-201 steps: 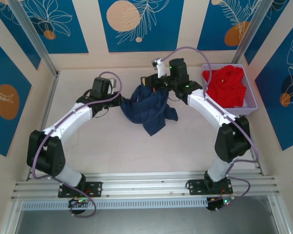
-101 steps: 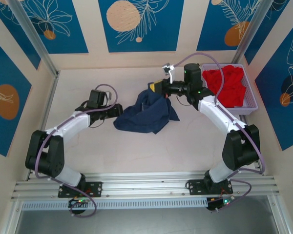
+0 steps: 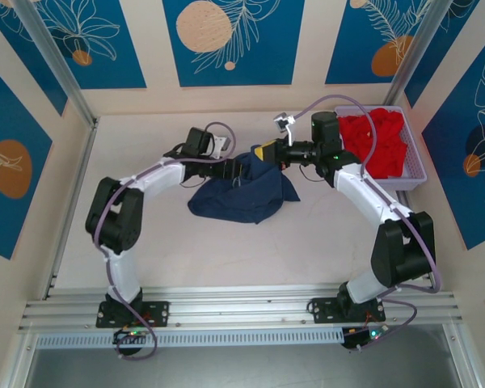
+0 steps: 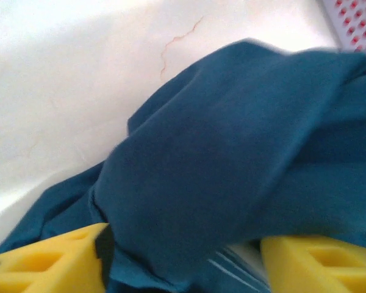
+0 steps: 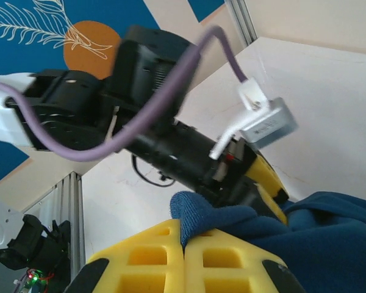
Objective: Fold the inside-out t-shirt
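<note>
I should next pull my right gripper outward toward the back wall, with the cloth trailing, and release the raised fold. The t-shirt [image 3: 244,192] lies bunched beneath its pinched fold.
The navy-blue t-shirt [image 3: 244,192] lies bunched in the middle of the table, and a small white marking is visible on it. My right gripper [image 3: 267,153] is at its far edge, shut on a raised fold of cloth. In the right wrist view the two yellow fingers [image 5: 140,259] press together with the blue fold [image 5: 198,213] pinched between them. My left gripper [image 3: 239,170] reaches in from the left at the shirt's top edge. Its yellow fingers [image 4: 46,259] stand wide apart, with the t-shirt [image 4: 232,152] draped over the gap between them. The left gripper's [image 5: 259,180] yellow tip sits just left of the pinched fold.
A lilac basket [image 3: 412,176] at the back right holds the bright red garment [image 3: 376,141], and its corner [image 4: 357,18] is in the left wrist view. Bare table lies left of and in front of the shirt. Metal posts and walls ring the table.
My left arm has swung right, bringing its gripper from beside the shirt's left edge onto its top edge near the right gripper. The shirt, lifted earlier, now lies lower and more bunched.
</note>
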Motion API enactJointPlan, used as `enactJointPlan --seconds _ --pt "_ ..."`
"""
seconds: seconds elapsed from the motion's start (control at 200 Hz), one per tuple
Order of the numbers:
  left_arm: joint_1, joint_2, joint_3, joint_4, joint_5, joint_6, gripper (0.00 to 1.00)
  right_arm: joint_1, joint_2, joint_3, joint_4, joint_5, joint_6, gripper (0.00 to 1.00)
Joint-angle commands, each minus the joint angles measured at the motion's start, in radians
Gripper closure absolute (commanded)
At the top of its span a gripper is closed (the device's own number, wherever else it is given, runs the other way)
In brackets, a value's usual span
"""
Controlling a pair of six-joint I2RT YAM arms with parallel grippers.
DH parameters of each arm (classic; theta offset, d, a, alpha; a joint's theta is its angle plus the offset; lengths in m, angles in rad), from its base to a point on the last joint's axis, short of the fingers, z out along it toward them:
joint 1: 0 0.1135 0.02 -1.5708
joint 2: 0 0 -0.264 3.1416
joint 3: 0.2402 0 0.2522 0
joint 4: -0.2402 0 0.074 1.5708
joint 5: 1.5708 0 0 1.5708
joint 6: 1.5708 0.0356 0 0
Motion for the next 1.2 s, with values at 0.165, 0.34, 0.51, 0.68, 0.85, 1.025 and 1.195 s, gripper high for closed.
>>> enactJointPlan --seconds 0.165,0.34,0.51,0.68,0.85,1.025,1.195 --pt "0.083 0.047 0.026 0.020 0.017 -0.103 0.93 -0.059 -0.090 0.149 -0.010 -0.036 0.028 1.00" --pt "0.206 -0.052 -0.075 0.054 -0.007 -0.221 0.99 -0.124 -0.152 0.226 0.124 -0.040 0.223 1.00" --pt "0.246 -0.105 -0.174 0.018 -0.061 -0.234 0.91 -0.130 -0.145 0.234 0.167 0.013 0.378 1.00" --pt "0.246 -0.136 -0.270 0.006 -0.150 -0.206 0.71 -0.099 -0.070 0.230 0.081 0.006 0.386 1.00" --pt "0.206 -0.305 -0.373 0.042 -0.230 -0.118 0.40 -0.073 0.009 0.251 -0.058 -0.016 0.351 1.00" --pt "0.040 -0.502 -0.417 0.114 -0.173 -0.009 0.29 -0.035 0.057 0.273 -0.146 -0.007 0.331 1.00" --pt "-0.126 -0.491 -0.318 0.202 -0.048 0.003 0.27 -0.026 0.074 0.274 -0.161 -0.031 0.349 1.00"
